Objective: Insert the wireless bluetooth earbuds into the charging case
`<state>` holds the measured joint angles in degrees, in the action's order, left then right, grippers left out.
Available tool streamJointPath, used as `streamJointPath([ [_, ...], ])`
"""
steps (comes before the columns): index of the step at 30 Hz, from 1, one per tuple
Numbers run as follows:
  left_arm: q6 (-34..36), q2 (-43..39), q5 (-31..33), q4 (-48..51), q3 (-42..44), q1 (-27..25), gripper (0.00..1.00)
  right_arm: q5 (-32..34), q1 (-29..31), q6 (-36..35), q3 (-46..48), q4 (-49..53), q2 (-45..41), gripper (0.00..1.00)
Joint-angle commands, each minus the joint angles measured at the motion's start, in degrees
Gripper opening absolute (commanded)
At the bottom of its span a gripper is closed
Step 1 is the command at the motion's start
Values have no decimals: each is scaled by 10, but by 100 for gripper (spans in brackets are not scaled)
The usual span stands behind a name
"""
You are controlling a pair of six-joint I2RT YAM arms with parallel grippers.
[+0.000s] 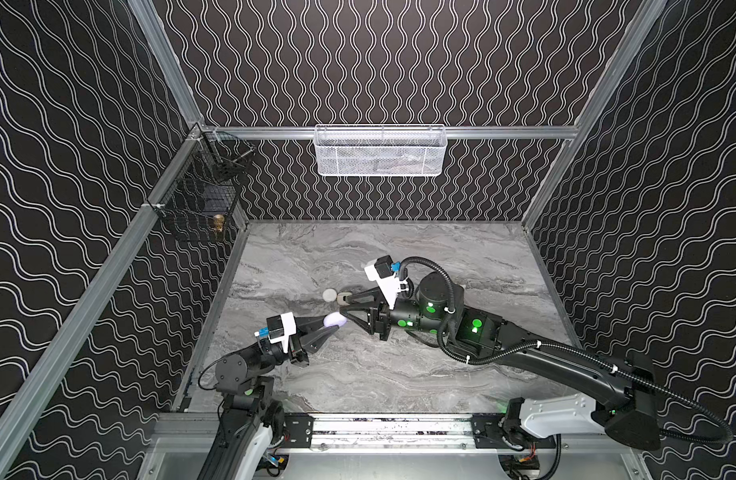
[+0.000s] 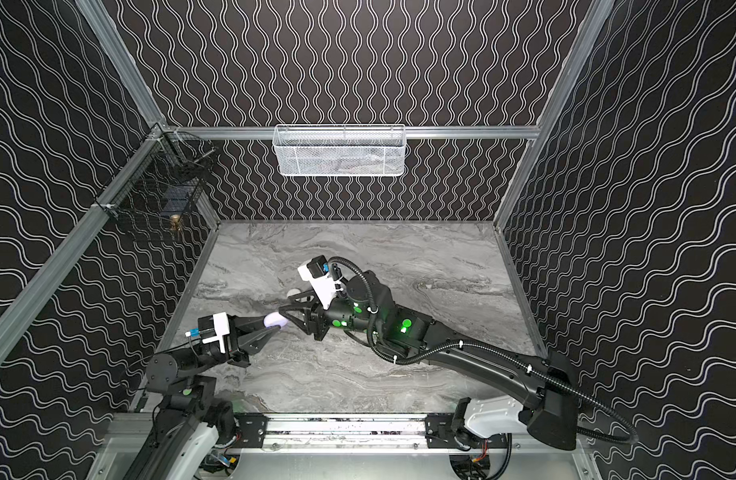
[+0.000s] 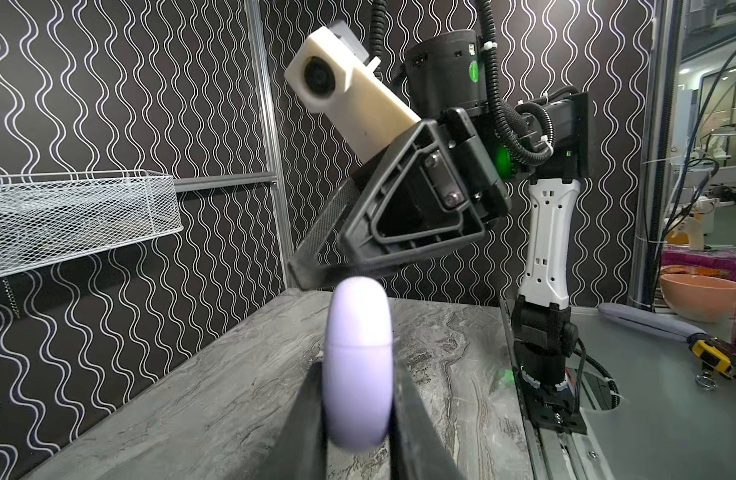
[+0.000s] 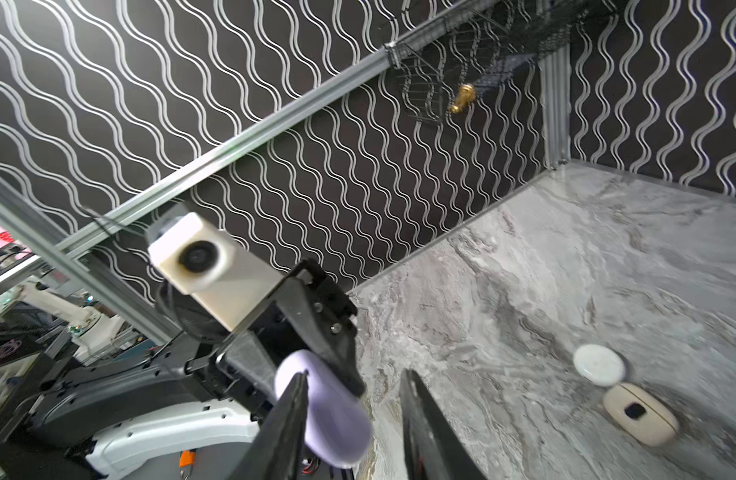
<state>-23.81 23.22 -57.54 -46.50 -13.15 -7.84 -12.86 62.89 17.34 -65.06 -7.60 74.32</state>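
The marble tabletop lies below the left gripper, so the left gripper needs to go down and outward toward it and let go of the case's lower body there.
A closed lavender charging case (image 3: 358, 365) stands on edge between the fingers of my left gripper (image 3: 358, 374), which is shut on it and holds it above the marble table (image 1: 399, 374). In both top views the case (image 1: 334, 320) (image 2: 274, 320) shows at the left fingertips. My right gripper (image 4: 355, 374) is open right beside it. One of its fingers (image 4: 291, 407) lies across the case (image 4: 333, 419), while the other finger stands clear of it. The wireless bluetooth earbuds are not in view.
A round white case (image 4: 599, 368) and a cream case (image 4: 640, 413) lie on the table just behind the right gripper (image 1: 343, 304). A white mesh basket (image 1: 378, 151) hangs on the back wall. A black wire basket (image 1: 200, 195) hangs in the back left corner.
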Motion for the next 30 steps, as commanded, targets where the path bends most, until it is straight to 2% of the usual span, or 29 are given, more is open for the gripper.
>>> streamJointPath([
  [1,14,4,17,18,-7,0,0,56,0,-2,3,-19,-14,38],
  [3,49,12,61,94,-19,0,0,167,0,14,6,13,-31,41],
  [5,71,34,129,168,-34,0,0,303,-4,43,8,57,-47,49],
  [7,80,81,214,253,-60,0,0,422,-15,86,14,101,-60,65],
  [9,57,144,304,327,-95,1,0,505,-38,136,11,174,-65,85],
  [11,19,204,323,340,-109,1,0,586,-56,207,0,260,-63,99],
  [12,-11,225,317,319,-104,1,0,605,-65,233,2,288,-65,99],
  [15,-109,285,280,184,-52,-13,0,575,-104,186,54,246,-84,99],
  [17,-93,334,318,170,-63,-88,0,578,-128,138,132,158,-99,99],
  [19,-58,389,405,210,-107,-188,0,600,-156,68,205,45,-112,99],
  [21,-67,449,444,163,-119,-247,0,640,-200,35,249,-15,-107,99],
  [22,-80,483,454,136,-123,-263,0,641,-234,34,267,-26,-101,99],
  [25,-93,575,499,103,-144,-293,0,593,-340,60,304,-23,-88,99],
  [27,-97,638,524,91,-164,-307,0,584,-390,31,347,-86,-82,99],
  [30,-108,719,526,73,-195,-316,0,588,-446,-23,397,-181,-62,99],
])
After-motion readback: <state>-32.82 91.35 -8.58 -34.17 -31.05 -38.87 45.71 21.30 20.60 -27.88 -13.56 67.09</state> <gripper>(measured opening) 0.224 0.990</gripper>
